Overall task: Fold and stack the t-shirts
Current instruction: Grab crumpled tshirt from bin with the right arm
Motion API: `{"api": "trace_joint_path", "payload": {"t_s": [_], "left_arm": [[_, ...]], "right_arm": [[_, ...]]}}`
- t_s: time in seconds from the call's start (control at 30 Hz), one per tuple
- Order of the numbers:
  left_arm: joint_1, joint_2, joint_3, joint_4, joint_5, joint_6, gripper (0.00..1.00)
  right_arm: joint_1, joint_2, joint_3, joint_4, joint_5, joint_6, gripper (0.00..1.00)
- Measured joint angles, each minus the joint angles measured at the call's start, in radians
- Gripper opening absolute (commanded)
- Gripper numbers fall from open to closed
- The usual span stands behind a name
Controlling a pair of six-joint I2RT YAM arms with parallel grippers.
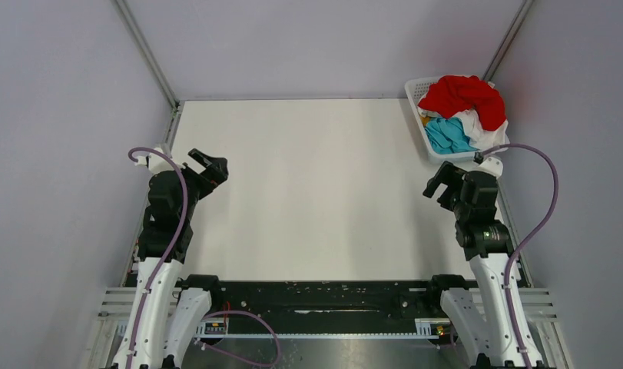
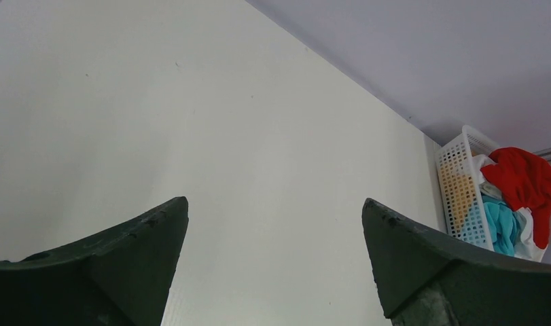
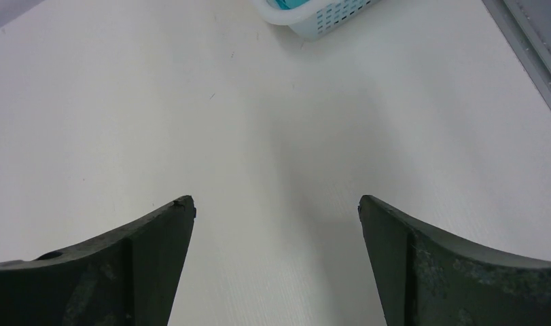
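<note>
My right gripper reaches outward over the basket's rim to the red shirt topmost in the basket next, lowers onto its red fold [image 1: 449, 94] and closes.
The t-shirts lie crumpled in a heap in the white lattice basket [image 1: 415, 100] at the table's far right corner. A bright red shirt [image 1: 463, 97] is on top, a teal-blue one [image 1: 449, 134] at the front, a white one [image 1: 481, 127] at the right. They also show in the left wrist view: red [image 2: 527, 180], teal [image 2: 501, 224]. My left gripper [image 1: 209, 167] is open and empty above the table's left side. My right gripper [image 1: 442, 183] is open and empty just in front of the basket. Both wrist views show wide-apart fingers over bare table.
The white table [image 1: 316, 192] spreads between the arms. Grey walls close in at the back and both sides. The basket's near corner [image 3: 320, 17] shows at the top of the right wrist view. A metal rail [image 1: 323, 296] runs along the near edge.
</note>
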Motion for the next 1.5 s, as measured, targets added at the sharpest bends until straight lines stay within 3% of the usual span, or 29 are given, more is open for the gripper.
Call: {"api": "trace_joint_path", "payload": {"t_s": [0.27,0.6,0.9,1.0,1.07,1.1,1.17,1.27,1.5], "left_arm": [[0.0,0.014,-0.011,0.031,0.041,-0.004,0.99],[0.0,0.022,-0.011,0.022,-0.012,-0.003,0.99],[0.0,0.049,-0.011,0.021,-0.065,-0.002,0.99],[0.0,0.074,-0.01,0.021,-0.071,-0.002,0.99],[0.0,0.093,-0.008,0.02,-0.071,-0.002,0.99],[0.0,0.1,-0.008,0.019,-0.071,-0.001,0.99],[0.0,0.111,-0.008,0.016,-0.071,0.003,0.99],[0.0,0.119,-0.006,0.014,-0.071,0.006,0.99],[0.0,0.118,-0.003,0.015,-0.066,0.009,0.99]], "right_arm": [[0.0,0.292,0.196,0.109,-0.021,-0.069,1.0],[-0.053,0.942,0.782,0.202,0.048,-0.204,1.0],[-0.108,1.476,1.374,0.141,0.14,-0.285,0.97],[-0.113,1.659,1.611,0.055,0.145,-0.305,0.88],[-0.113,1.764,1.753,-0.006,0.146,-0.312,0.72],[-0.113,1.801,1.793,-0.026,0.146,-0.318,0.58],[-0.113,1.827,1.802,-0.056,0.147,-0.329,0.38],[-0.113,1.81,1.735,-0.045,0.148,-0.327,0.16],[-0.113,1.704,1.659,-0.05,0.147,-0.356,0.08]]}}
